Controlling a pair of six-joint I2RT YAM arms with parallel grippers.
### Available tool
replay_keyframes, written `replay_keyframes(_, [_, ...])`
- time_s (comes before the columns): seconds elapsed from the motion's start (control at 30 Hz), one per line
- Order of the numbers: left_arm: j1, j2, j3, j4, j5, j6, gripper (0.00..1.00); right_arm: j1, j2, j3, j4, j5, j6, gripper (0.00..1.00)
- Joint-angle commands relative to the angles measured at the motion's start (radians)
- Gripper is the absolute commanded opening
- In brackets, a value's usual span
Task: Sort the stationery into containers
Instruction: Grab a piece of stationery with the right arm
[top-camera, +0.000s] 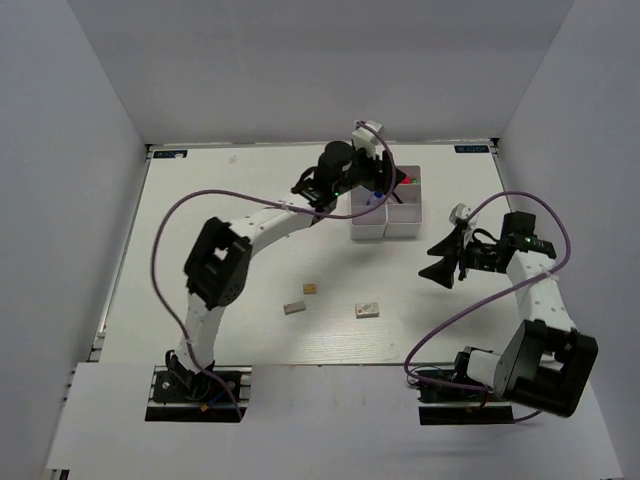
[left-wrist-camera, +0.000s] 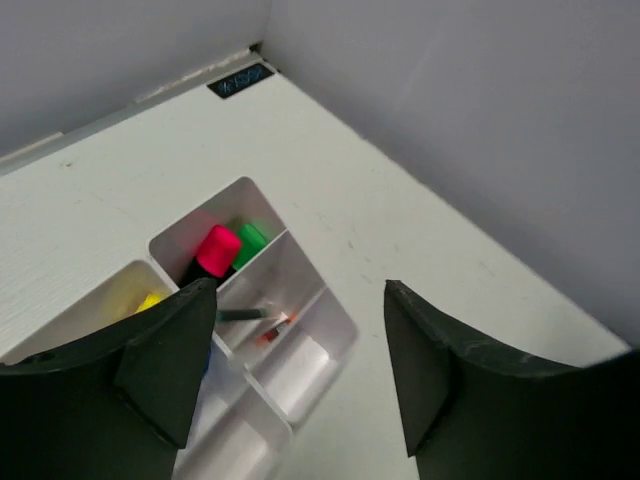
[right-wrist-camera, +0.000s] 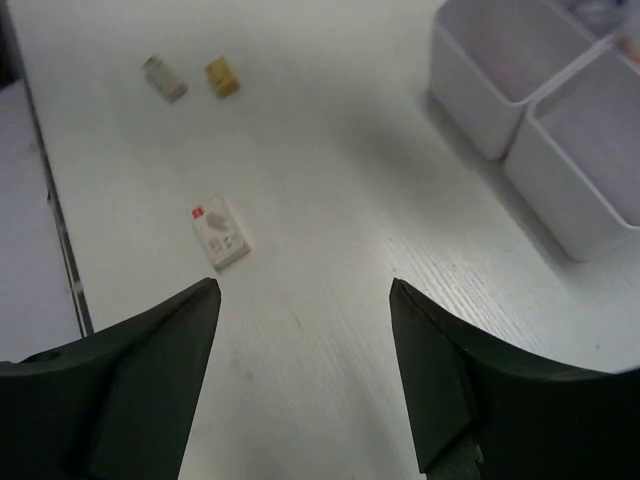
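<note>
My right gripper moves over the white staple box (top-camera: 367, 310) (right-wrist-camera: 221, 233) next, turns to its slant and descends, as the box is below the gripper, to its left in the top view.
The white compartment tray (top-camera: 402, 226) stands at the far middle of the table. My left gripper (top-camera: 377, 188) hovers over it, open and empty. In the left wrist view the tray (left-wrist-camera: 200, 207) holds a pink-capped highlighter (left-wrist-camera: 218, 248), a green-capped one (left-wrist-camera: 251, 237), a yellow cap (left-wrist-camera: 150, 300) and a thin red pen (left-wrist-camera: 268, 329). My left gripper (left-wrist-camera: 300, 370) shows wide open there. A tan eraser (top-camera: 310, 289), a grey eraser (top-camera: 293, 308) and a white box of staples (top-camera: 367, 310) lie loose on the table. My right gripper (top-camera: 438, 260) is open and empty, right of the erasers.
In the right wrist view my right gripper (right-wrist-camera: 305, 290) is above bare table. The white staple box (right-wrist-camera: 220, 232) lies ahead to the left, the grey eraser (right-wrist-camera: 165, 78) and tan eraser (right-wrist-camera: 222, 76) farther off, and the tray (right-wrist-camera: 500, 100) at upper right. Grey walls enclose the table.
</note>
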Motion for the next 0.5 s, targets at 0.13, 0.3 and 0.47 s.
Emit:
replay_keyframes(0.13, [0.012,-0.520,-0.321,-0.209,-0.169,-0.010,0.87,0.140,0.184,0.086,-0.392,0.066,-0.582,0.68])
replay_keyframes(0.3, [0.012,-0.773,-0.588,-0.415,-0.311,-0.104,0.96,0.330,0.116,-0.025,-0.132,0.195,-0.410,0.68])
replay_keyframes(0.47, [0.012,-1.071,-0.868,-0.595,-0.390,-0.271,0.97,0.499,0.139,-0.051,0.094,0.312,-0.159,0.72])
